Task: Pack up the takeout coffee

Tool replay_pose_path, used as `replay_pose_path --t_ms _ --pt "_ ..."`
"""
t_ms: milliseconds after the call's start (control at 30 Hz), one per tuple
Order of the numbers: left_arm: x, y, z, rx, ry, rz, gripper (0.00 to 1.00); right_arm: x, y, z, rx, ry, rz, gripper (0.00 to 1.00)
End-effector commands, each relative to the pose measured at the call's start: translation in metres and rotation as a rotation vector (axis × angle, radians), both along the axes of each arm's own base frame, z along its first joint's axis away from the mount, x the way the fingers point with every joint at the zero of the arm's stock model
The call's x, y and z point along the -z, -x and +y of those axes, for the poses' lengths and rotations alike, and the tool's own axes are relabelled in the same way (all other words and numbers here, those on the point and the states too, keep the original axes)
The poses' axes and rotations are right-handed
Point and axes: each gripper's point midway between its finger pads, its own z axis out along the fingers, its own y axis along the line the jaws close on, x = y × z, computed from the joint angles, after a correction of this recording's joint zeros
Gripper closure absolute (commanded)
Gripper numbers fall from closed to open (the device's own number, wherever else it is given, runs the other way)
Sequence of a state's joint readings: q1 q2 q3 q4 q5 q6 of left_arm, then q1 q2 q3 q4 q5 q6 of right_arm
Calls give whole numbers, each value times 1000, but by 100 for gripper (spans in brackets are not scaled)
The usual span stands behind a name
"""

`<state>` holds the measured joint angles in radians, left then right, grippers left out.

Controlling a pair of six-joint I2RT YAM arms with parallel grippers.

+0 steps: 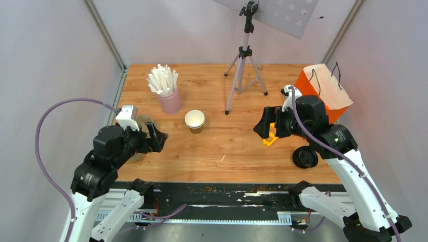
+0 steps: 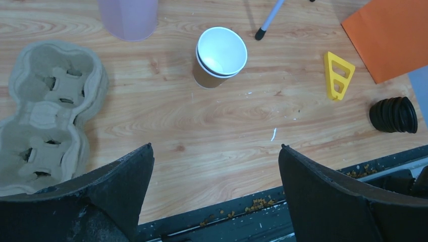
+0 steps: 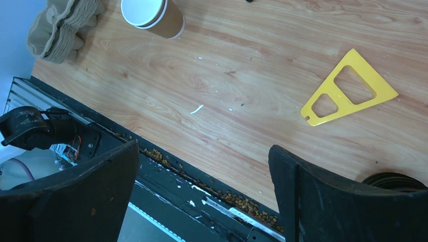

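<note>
Because the takeout coffee cup stands uncovered, I will move my left gripper outward, to the right in the top view and down onto the cup's near rim (image 2: pixel 201 61).
The takeout coffee cup (image 1: pixel 195 121), kraft-brown with a white rim and a white inside, stands uncovered mid-table. It also shows in the left wrist view (image 2: pixel 220 55) and the right wrist view (image 3: pixel 151 15). A stack of black round lids (image 1: pixel 305 157) stands upright near the front right, also seen by the left wrist (image 2: pixel 394 115). My left gripper (image 1: pixel 157 138) (image 2: pixel 216 147) is open and empty, left of the cup. My right gripper (image 1: pixel 265 128) (image 3: pixel 204 146) is open and empty, right of the cup.
The grey-brown pulp cup tray (image 2: pixel 45 116) lies under my left gripper. A pink cup of white sticks (image 1: pixel 170 101) stands behind the coffee. An orange paper bag (image 1: pixel 325 93) lies at the right. A yellow triangle (image 1: pixel 270 140) and a tripod (image 1: pixel 246 65) are also on the table.
</note>
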<state>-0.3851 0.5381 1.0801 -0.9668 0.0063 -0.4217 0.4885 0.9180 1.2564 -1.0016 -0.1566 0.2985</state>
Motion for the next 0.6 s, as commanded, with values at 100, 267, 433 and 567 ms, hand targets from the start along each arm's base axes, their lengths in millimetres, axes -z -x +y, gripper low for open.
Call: replay_pose_path --t_ms 100,267,433,567 --pt "8 -20 0 -56 3 4 0 -8 0 0 14 -29 -38 0" --pt "18 -43 2 -87 -68 30 1 -17 -1 -4 47 -82 -122 0" --pt "28 -83 -15 -19 -167 85 11 -24 0 1 7 -111 -179 1" --pt "52 -117 -32 7 -199 157 22 -28 2 12 -59 -137 -202 1"
